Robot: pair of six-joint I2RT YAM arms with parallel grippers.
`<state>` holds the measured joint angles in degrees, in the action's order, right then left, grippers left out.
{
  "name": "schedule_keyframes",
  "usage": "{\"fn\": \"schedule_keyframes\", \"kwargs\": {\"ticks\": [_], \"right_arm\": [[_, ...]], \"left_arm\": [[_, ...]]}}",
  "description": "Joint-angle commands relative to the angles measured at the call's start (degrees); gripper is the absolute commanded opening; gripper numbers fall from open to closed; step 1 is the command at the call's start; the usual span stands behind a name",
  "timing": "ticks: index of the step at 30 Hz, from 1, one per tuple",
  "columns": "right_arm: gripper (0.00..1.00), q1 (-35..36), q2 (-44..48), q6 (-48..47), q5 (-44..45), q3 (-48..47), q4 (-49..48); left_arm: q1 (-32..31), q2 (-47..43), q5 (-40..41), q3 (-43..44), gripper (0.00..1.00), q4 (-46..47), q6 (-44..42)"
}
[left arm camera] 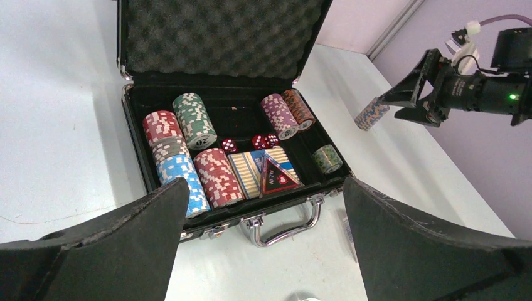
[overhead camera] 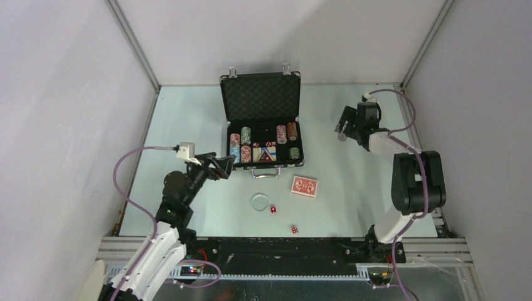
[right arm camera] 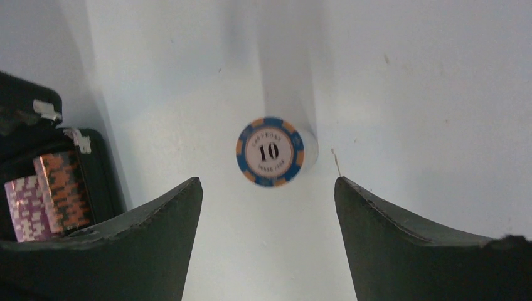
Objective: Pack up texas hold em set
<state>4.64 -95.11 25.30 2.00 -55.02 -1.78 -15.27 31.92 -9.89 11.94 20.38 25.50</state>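
Observation:
The blue-and-orange chip stack point(overhead camera: 342, 137) point(right arm camera: 271, 152) is standing upright with bare tabletop on either side. My right gripper needs to lower over it next and close around its sides.
The black briefcase point(overhead camera: 260, 94) lies open at the back middle, lid up, with several striped chip stacks, card decks and red dice inside point(left arm camera: 207, 157). My left gripper point(overhead camera: 226, 167) is open and empty, just in front of the case's left front corner; its view looks over the silver handle point(left arm camera: 282, 231). My right gripper point(overhead camera: 344, 128) is open, hovering over a blue-and-orange chip stack point(right arm camera: 271, 152) standing on the table right of the case. It does not touch the stack. Red-backed cards point(overhead camera: 304, 186), a clear disc point(overhead camera: 260, 201) and two red dice point(overhead camera: 273, 209) lie in front of the case.
White walls with metal corner posts enclose the table on three sides. The second die point(overhead camera: 293, 230) lies near the table's front edge. Cables loop from both arms.

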Motion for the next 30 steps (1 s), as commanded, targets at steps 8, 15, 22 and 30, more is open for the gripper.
{"fn": "schedule_keyframes", "kwargs": {"ticks": [8,15,22,30], "right_arm": [[0.74,0.54,-10.34,1.18,5.40,-16.59,14.47],[0.60,4.16,-14.46,-2.01,9.83,-22.71,18.46],[0.29,9.28,-10.81,-5.50,13.98,-24.75,25.16],[0.20,13.08,-2.21,-7.73,-6.23,-25.38,30.27]], "left_arm": [[-0.20,-0.15,-1.51,-0.04,1.00,1.50,0.38],[-0.20,-0.31,-1.17,-0.10,1.00,1.30,0.30],[-0.44,0.36,-2.09,-0.93,0.99,4.56,0.41],[-2.32,3.18,-1.63,-0.35,0.96,5.54,-0.80]]}}
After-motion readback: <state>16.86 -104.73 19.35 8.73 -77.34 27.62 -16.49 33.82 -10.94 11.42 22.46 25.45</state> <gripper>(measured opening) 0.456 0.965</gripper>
